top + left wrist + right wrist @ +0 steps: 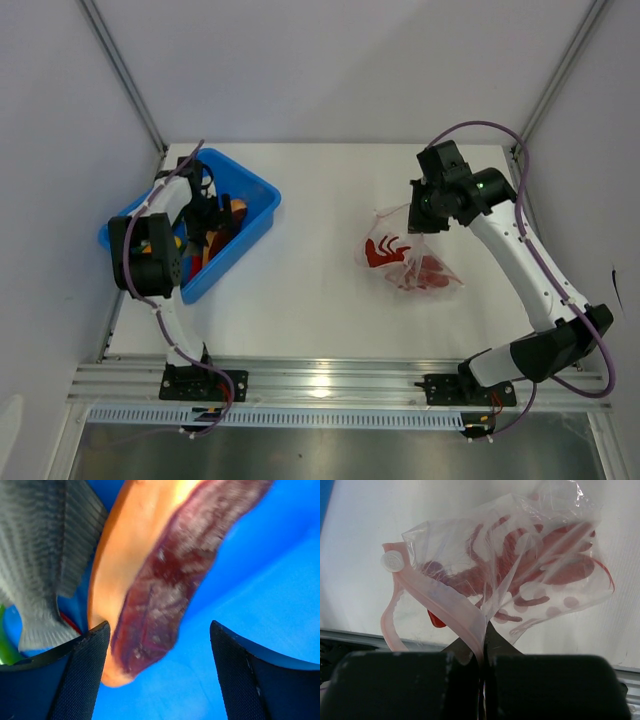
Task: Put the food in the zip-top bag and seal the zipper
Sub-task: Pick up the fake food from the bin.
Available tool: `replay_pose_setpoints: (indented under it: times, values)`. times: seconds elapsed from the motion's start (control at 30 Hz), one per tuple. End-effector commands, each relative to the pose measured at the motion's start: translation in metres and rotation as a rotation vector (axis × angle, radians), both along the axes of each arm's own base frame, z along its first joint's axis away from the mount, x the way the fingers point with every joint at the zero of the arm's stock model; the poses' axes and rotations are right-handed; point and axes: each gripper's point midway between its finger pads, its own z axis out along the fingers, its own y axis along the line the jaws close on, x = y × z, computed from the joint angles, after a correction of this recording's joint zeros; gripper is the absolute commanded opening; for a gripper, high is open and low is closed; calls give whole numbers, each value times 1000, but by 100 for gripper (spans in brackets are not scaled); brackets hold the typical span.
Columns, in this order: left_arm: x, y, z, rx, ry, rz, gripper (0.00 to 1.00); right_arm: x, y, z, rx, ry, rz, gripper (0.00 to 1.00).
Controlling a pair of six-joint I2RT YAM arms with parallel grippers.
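Observation:
I should move my left gripper toward the grey fish [40, 555] next and close on the piece's orange end [110, 614], because it is against one finger and well away from the other.
My left gripper [213, 205] reaches down into the blue bin [262, 192], where the food [222, 228] lies piled. Its jaws stand open [160, 645]. An orange and dark purple piece [150, 580] lies in the bin below them, nearer the left finger than the right one. A grey fish [40, 555] lies to its left. My right gripper [418, 222] is shut on the mouth edge of the zip-top bag [410, 265], pinching the pink zipper [445, 600] and lifting that edge [482, 645]. A red lobster shows inside the bag [520, 565].
The bin stands at the table's left, close to the left frame post. The bag lies right of centre on the white table [310, 300]. A white slider tab [392, 561] sits at the zipper's far end. A green piece [5, 650] shows at the left edge.

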Motion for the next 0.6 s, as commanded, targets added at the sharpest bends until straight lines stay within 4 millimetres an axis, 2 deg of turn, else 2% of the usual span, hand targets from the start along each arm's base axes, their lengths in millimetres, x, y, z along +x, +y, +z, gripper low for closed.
replay_pose_setpoints:
  times: [0.0, 0.07, 0.17, 0.23, 0.37, 0.57]
  values:
    - [21, -16, 49, -62, -200, 24, 82, 5, 6, 9, 38, -25, 7, 0]
    - [27, -7, 61, -16, -215, 46, 83, 4, 7, 6, 34, -16, 18, 0]
    - [30, 5, 62, 50, -182, 74, 86, 6, 8, 3, 29, -6, 26, 0]
    - [32, 14, 55, 92, -146, 92, 87, 10, 10, 2, 27, -4, 27, 0]
    - [24, 27, 32, 162, -44, 108, 88, 12, 12, 1, 27, 3, 31, 0]
    - [24, 33, 15, 181, 32, 86, 89, 17, 9, -5, 16, 20, 30, 0]
